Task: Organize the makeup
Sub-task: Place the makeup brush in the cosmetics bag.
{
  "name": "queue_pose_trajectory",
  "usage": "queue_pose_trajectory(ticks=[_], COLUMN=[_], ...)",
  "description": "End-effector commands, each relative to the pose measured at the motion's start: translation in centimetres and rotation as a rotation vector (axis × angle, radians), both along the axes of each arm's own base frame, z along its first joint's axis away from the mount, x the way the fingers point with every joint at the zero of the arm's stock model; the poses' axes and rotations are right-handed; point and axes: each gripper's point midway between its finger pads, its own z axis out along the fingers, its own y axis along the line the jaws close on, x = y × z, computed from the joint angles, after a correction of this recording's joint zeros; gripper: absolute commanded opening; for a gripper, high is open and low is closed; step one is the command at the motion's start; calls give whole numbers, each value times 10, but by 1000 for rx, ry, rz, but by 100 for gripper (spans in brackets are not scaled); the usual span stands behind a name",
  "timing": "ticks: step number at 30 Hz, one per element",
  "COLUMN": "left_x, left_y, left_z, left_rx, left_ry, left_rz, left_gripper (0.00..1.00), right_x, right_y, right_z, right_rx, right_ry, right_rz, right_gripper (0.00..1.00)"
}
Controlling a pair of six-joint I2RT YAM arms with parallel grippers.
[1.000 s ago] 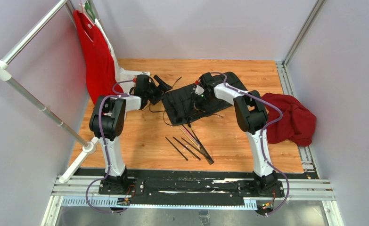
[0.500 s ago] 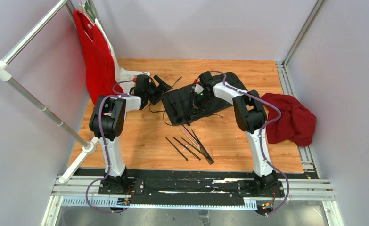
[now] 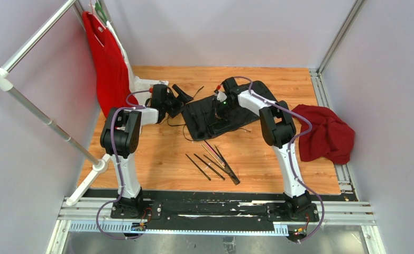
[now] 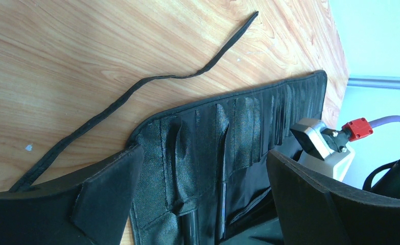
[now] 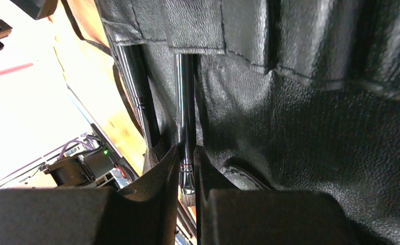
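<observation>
My right gripper pushes the black brush outward next, deeper under the roll's slot (image 5: 192, 50), and opens, since a long part of the brush's shiny handle still shows outside it.
Several loose makeup brushes (image 3: 212, 161), black with one pink shaft, lie on the wood in front of the black slotted roll (image 3: 202, 120). My right gripper (image 3: 219, 111) is over the roll. In the right wrist view it (image 5: 186, 168) is shut on a shiny-shafted brush (image 5: 185, 117) whose handle goes under a slot of the roll (image 5: 300, 102). A second brush (image 5: 139, 97) sits in the neighbouring slot. My left gripper (image 3: 178, 100) is open at the roll's left end. In the left wrist view it (image 4: 203, 204) is empty, with the roll (image 4: 228, 132) between its jaws.
A dark red cloth (image 3: 326, 135) lies at the right edge of the table. A red garment (image 3: 107, 63) hangs from a white rack (image 3: 35, 106) at the left. The roll's black cord (image 4: 136, 92) trails over the wood.
My right arm has shifted slightly left and away over the roll, still shut on the brush. The left arm and the loose brushes have not moved.
</observation>
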Motion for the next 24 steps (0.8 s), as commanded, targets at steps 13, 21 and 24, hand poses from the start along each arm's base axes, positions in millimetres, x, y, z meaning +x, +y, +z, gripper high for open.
queue_pose_trajectory(ticks=[13, 21, 24], left_x=[-45, -46, -46], left_y=[19, 19, 20], left_z=[-62, -63, -62], left_rx=[75, 77, 77], left_ry=[230, 231, 231], left_rz=[16, 16, 18], left_gripper=[98, 98, 98], right_x=[38, 44, 46], right_y=[-4, -6, -7], right_z=[10, 4, 3], right_rx=[50, 53, 54], right_ry=[-60, -63, -68], right_rz=[-13, -14, -13], right_gripper=[1, 1, 1])
